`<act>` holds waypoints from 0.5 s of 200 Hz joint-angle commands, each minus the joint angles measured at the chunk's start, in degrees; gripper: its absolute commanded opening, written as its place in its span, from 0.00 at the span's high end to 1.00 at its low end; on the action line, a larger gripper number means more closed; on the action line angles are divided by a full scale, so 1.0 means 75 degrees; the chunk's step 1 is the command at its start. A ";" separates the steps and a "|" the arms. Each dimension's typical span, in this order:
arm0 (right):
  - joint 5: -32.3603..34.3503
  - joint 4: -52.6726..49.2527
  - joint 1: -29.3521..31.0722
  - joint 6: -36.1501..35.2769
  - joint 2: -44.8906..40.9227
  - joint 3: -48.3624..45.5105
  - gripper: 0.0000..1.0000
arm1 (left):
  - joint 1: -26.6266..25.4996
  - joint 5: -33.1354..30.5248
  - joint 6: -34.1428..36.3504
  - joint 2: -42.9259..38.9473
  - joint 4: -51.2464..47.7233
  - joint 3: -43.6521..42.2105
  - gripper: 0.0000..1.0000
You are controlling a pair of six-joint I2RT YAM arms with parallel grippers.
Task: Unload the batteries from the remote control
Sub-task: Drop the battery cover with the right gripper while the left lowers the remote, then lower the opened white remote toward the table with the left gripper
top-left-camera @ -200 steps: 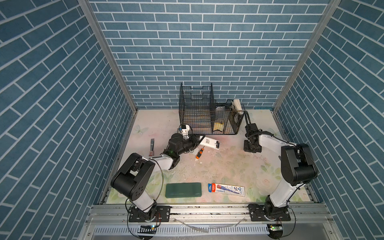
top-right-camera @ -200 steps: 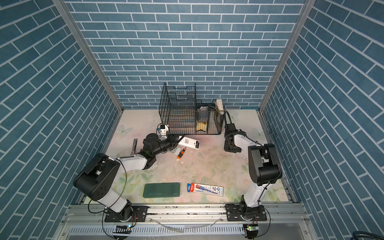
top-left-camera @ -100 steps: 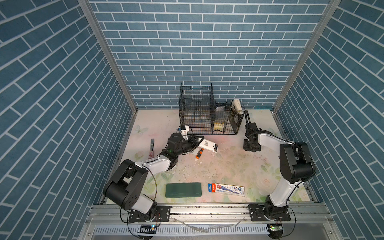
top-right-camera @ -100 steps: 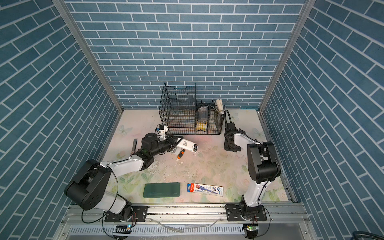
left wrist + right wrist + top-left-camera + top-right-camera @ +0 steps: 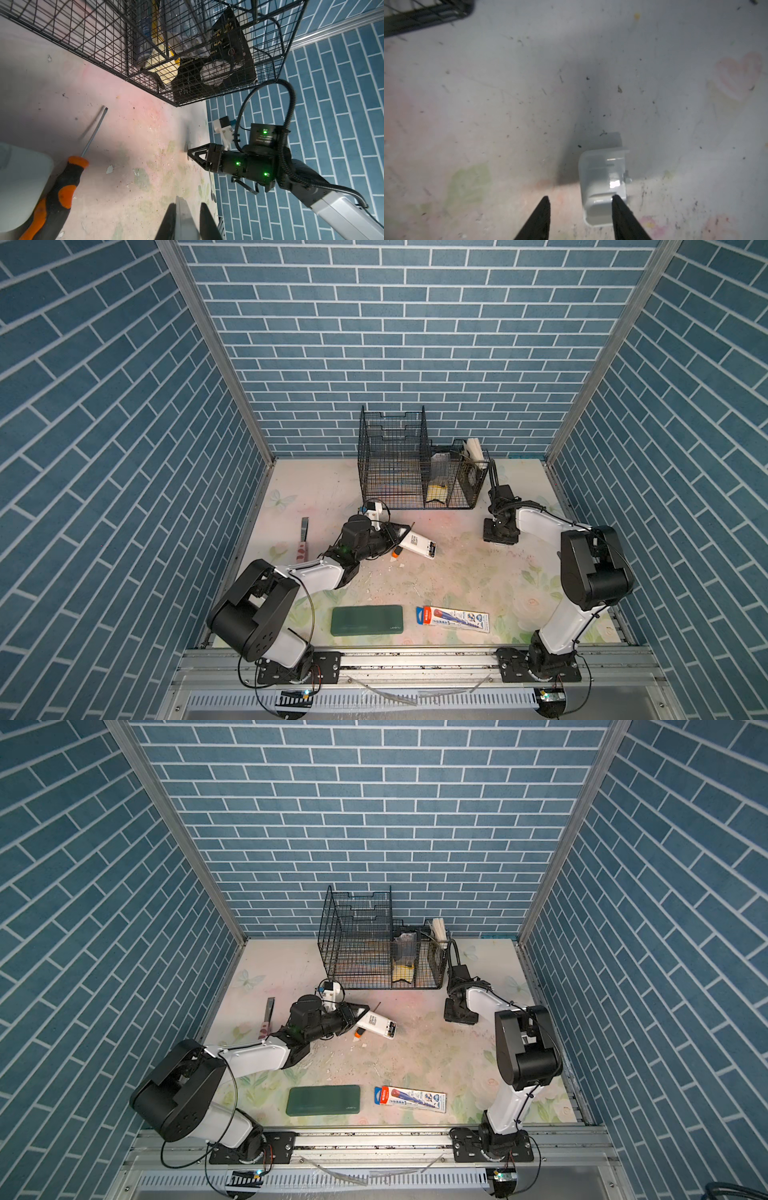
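Observation:
My left gripper moves back and down to the bare tabletop between screwdriver and printed box next and releases the white remote there, since that spot is clear.
My left gripper [image 5: 395, 537] is shut on one end of the white remote control [image 5: 417, 545], left of the table's middle in both top views. The remote's free end [image 5: 390, 1029] shows a dark open compartment; I cannot make out the batteries in it. In the left wrist view a grey slab [image 5: 184, 216] sits edge-on between the shut jaws. My right gripper [image 5: 580, 199] hangs open just over the table at the back right. A small white cover [image 5: 604, 182] lies on the table there, against one fingertip [image 5: 617, 202].
An orange-and-black screwdriver [image 5: 62, 182] lies beside the remote, next to a blurred white body [image 5: 20, 182]. A black wire basket [image 5: 415, 472] stands at the back. A green case [image 5: 367, 619] and a printed box [image 5: 453, 618] lie near the front edge. A thin tool [image 5: 303, 537] lies at the left.
My right gripper has opened and let go of the white cover, which now lies on the table. My left arm has shifted the remote slightly toward the front.

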 commanded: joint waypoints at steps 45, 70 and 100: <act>-0.0512 -0.0228 0.0200 0.0508 -0.1820 -0.0791 0.50 | -0.0547 -0.0909 0.0170 0.0006 0.0418 -0.0573 1.00; -0.0731 -0.0213 0.0222 0.0591 -0.2225 -0.0961 0.50 | -0.0752 -0.1137 0.0144 0.0184 0.0620 -0.0740 1.00; -0.0869 -0.0091 0.0235 0.0660 -0.2480 -0.1122 0.50 | -0.0905 -0.1305 -0.0096 0.0357 0.0933 -0.0934 1.00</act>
